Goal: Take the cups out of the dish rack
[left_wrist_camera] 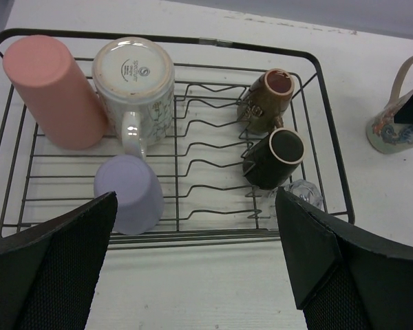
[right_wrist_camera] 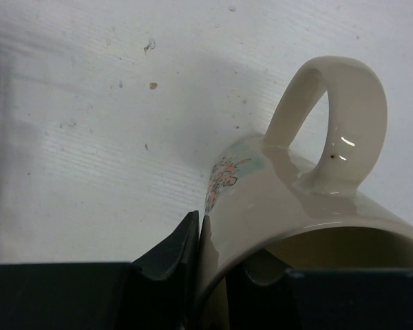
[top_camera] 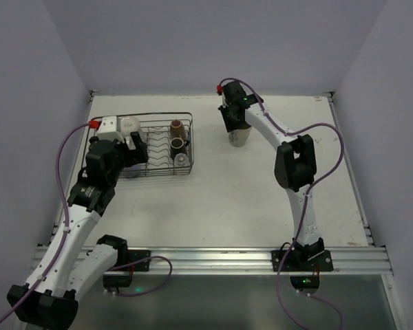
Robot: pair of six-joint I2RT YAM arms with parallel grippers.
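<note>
Next, my left gripper will lower toward the left in the wrist view, with open fingers astride the lavender tumbler's upturned base [left_wrist_camera: 125, 181], which lies that way below the gripper.
The dish rack [left_wrist_camera: 327, 137] holds a salmon-pink tumbler [left_wrist_camera: 51, 93], a cream printed mug [left_wrist_camera: 134, 82], a lavender tumbler [left_wrist_camera: 129, 192], a brown cup [left_wrist_camera: 268, 96], a black mug [left_wrist_camera: 275, 158] and a clear glass [left_wrist_camera: 304, 194]. My left gripper [left_wrist_camera: 196, 265] is open and empty, hovering over the rack. My right gripper [right_wrist_camera: 217, 275] is shut on the rim of a pale painted mug [right_wrist_camera: 296, 199], one finger inside and one outside. The mug [top_camera: 239, 137] is upright, at or just above the table, right of the rack [top_camera: 191, 141].
The white table [top_camera: 261, 199] is walled at the back and on both sides. A metal rail [top_camera: 213, 258] runs along the near edge by the arm bases. In the top view my left arm covers the rack's left end.
</note>
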